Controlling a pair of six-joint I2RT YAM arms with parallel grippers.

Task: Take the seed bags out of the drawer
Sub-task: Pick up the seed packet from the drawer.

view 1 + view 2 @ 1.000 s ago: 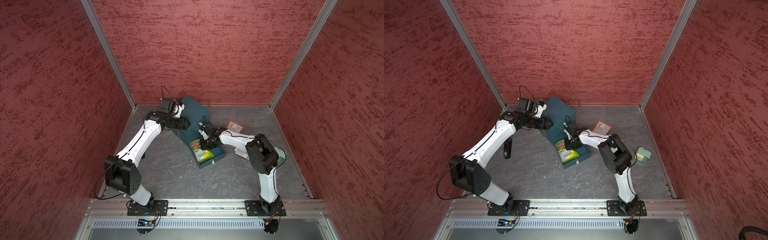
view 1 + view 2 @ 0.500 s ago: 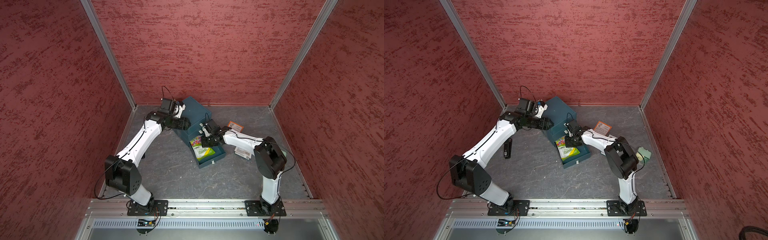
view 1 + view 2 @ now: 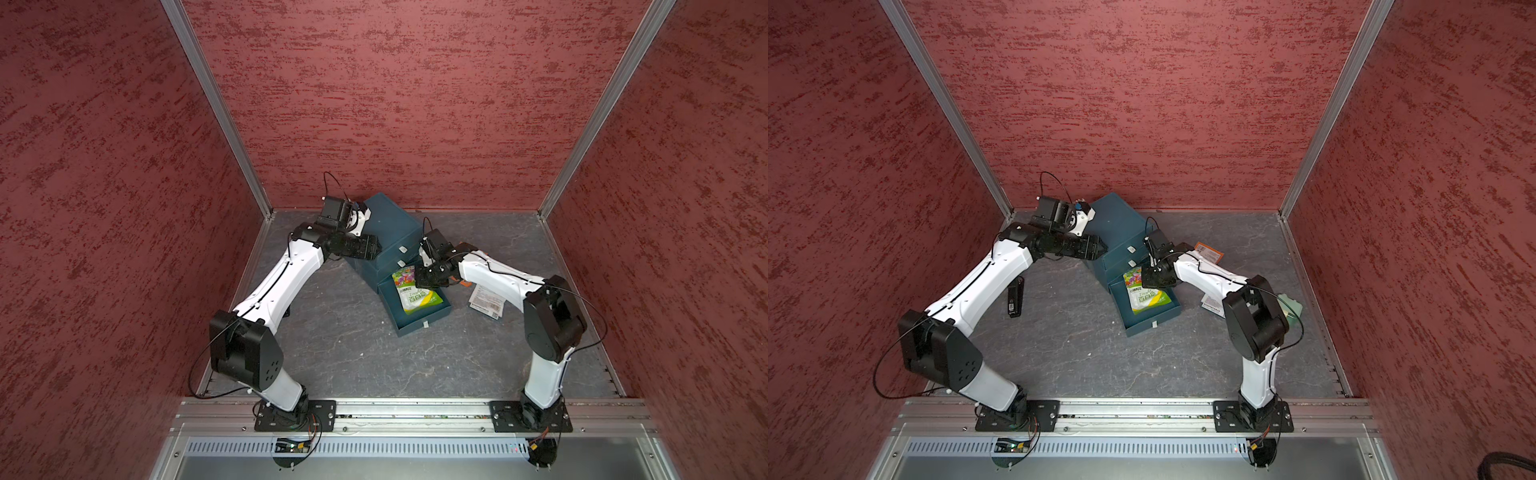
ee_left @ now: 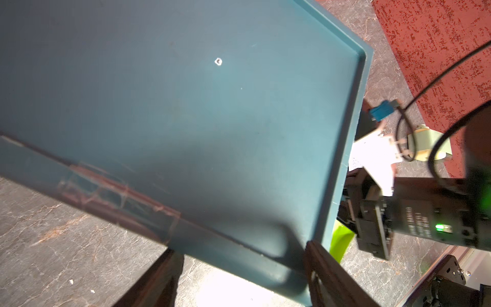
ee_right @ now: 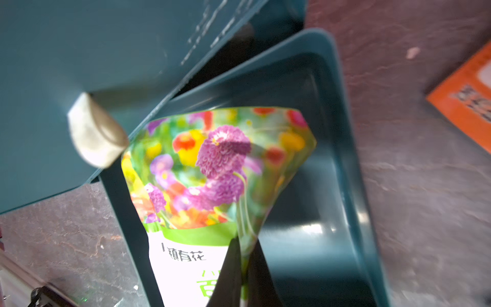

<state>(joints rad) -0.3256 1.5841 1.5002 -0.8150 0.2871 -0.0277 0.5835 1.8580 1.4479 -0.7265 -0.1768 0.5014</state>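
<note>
Next, my right gripper lifts over the drawer's rim, moves back and lowers to release. Empty floor lies below and back, near the white seed bag (image 3: 486,301).
The green seed bag (image 3: 415,293) (image 3: 1146,296) (image 5: 212,164), printed with flowers, hangs from my right gripper just above the pulled-out bottom drawer (image 3: 424,325) (image 3: 1152,325) (image 5: 345,159). My right gripper (image 3: 430,277) (image 3: 1156,276) (image 5: 243,247) is shut on it, with one side edge bunched between the fingers. The orange seed bag (image 3: 1208,251) (image 5: 467,106) and the white seed bag (image 3: 486,301) (image 3: 1212,304) lie on the floor right of the drawer. My left gripper (image 3: 372,247) (image 3: 1100,249) (image 4: 243,249) clasps a corner of the teal cabinet (image 3: 390,232) (image 3: 1117,224) (image 4: 186,106).
A pale green block (image 3: 1289,303) (image 4: 425,146) sits near the right wall behind my right arm. A black stick-like object (image 3: 1016,297) lies on the floor under my left arm. The cabinet stands askew near the back wall.
My right arm's elbow has swung out to the right while its gripper rose and moved a little to the right, still holding the green bag. The left arm has not moved.
</note>
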